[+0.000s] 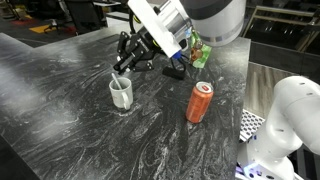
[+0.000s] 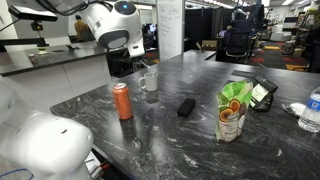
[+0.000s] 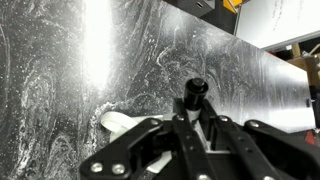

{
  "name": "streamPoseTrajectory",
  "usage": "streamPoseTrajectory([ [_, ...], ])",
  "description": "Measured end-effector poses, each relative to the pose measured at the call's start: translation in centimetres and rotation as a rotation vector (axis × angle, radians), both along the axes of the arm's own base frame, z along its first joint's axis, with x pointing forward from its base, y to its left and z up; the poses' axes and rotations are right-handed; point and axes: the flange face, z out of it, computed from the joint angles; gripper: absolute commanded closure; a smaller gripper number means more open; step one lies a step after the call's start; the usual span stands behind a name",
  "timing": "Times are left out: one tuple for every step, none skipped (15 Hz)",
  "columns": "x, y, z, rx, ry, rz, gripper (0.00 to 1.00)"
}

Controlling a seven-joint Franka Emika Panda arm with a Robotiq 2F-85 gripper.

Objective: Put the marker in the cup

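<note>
My gripper holds the marker [image 3: 193,95] above the cup's rim with its fingers shut. Next it will go down onto the cup and bring the marker into the cup's opening.
The cup [image 1: 121,93] is a small whitish round cup standing on the dark marbled table; it also shows in an exterior view [image 2: 150,81] and as a pale rim at the lower left of the wrist view [image 3: 118,123]. My gripper [image 1: 125,66] hangs just above and slightly behind the cup. In the wrist view the fingers [image 3: 192,118] are shut on the marker [image 3: 193,95], a slim black stick whose round end pokes out past the fingertips. The marker is hard to make out in both exterior views.
An orange-red drink can [image 1: 200,102] stands to one side of the cup, also seen in an exterior view [image 2: 123,100]. A small black block [image 2: 186,106], a green snack bag [image 2: 233,110] and a water bottle [image 2: 312,108] stand farther along the table.
</note>
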Motion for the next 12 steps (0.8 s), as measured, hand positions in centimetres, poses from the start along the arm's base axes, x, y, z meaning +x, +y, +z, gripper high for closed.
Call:
streamPoseTrajectory([
  [0.3,-0.2,-0.9,0.008,0.011,-0.002,0.96],
  [0.6,-0.5,-1.8,0.014,0.021,-0.006,0.96],
  [1.0,-0.9,-2.7,0.019,0.030,-0.011,0.96],
  [1.3,-1.2,-3.4,0.023,0.038,-0.018,0.96],
  [1.5,-1.6,-4.1,0.027,0.045,-0.025,0.96],
  [1.8,-1.8,-4.7,0.030,0.052,-0.028,0.96],
  [2.0,-2.1,-5.2,0.033,0.056,-0.030,0.96],
  [2.3,-2.3,-5.7,0.037,0.060,-0.030,0.58],
  [2.6,-2.4,-6.1,0.043,0.062,-0.028,0.57],
  [2.8,-2.5,-6.5,0.050,0.067,-0.026,0.53],
  [3.0,-2.4,-6.8,0.056,0.072,-0.021,0.45],
  [3.2,-2.3,-7.1,0.059,0.076,-0.017,0.38],
])
